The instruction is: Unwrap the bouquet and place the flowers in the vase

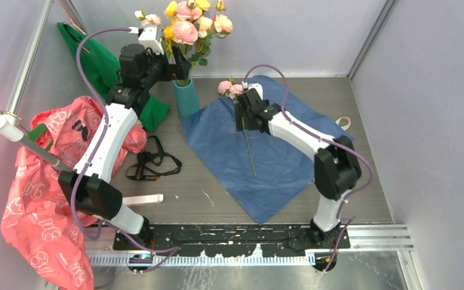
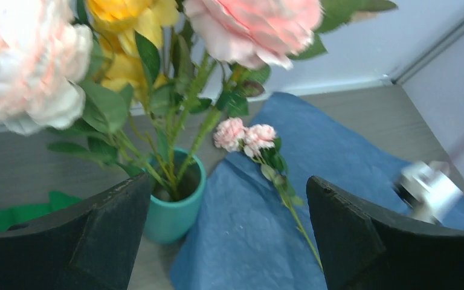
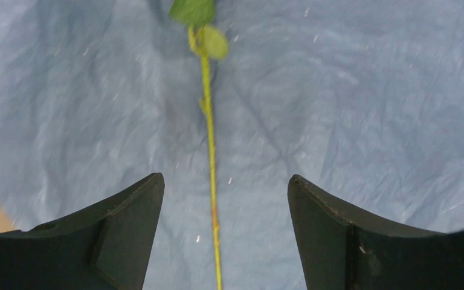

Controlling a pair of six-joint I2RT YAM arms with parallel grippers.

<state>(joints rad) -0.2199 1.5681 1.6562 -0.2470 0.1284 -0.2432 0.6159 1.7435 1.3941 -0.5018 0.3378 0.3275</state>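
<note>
My right gripper moves down slightly outward onto the stem (image 1: 243, 123) (image 3: 206, 74) beside the lowest leaf next, since the pink flower's stem is already lined up below between its open fingers.
The teal vase (image 1: 187, 99) stands at the back of the table and holds several pink and yellow flowers (image 1: 188, 24). My left gripper (image 1: 178, 63) hovers open just left of those stems, above the vase (image 2: 172, 208), with nothing between its fingers (image 2: 115, 229). The unwrapped blue paper (image 1: 266, 157) lies flat to the right of the vase. One pink flower (image 1: 230, 88) lies on it. My right gripper (image 3: 225, 177) is open above the paper (image 3: 368, 109), its fingers either side of that flower's thin green stem (image 3: 208, 139) without touching it.
A green cloth bag (image 1: 96, 60) lies behind the left arm and a red-pink plastic bag (image 1: 42, 181) at the left. A black strap (image 1: 151, 163) and a white strip (image 1: 142, 198) lie on the table. A cream ribbon (image 1: 342, 122) sits by the paper's right edge.
</note>
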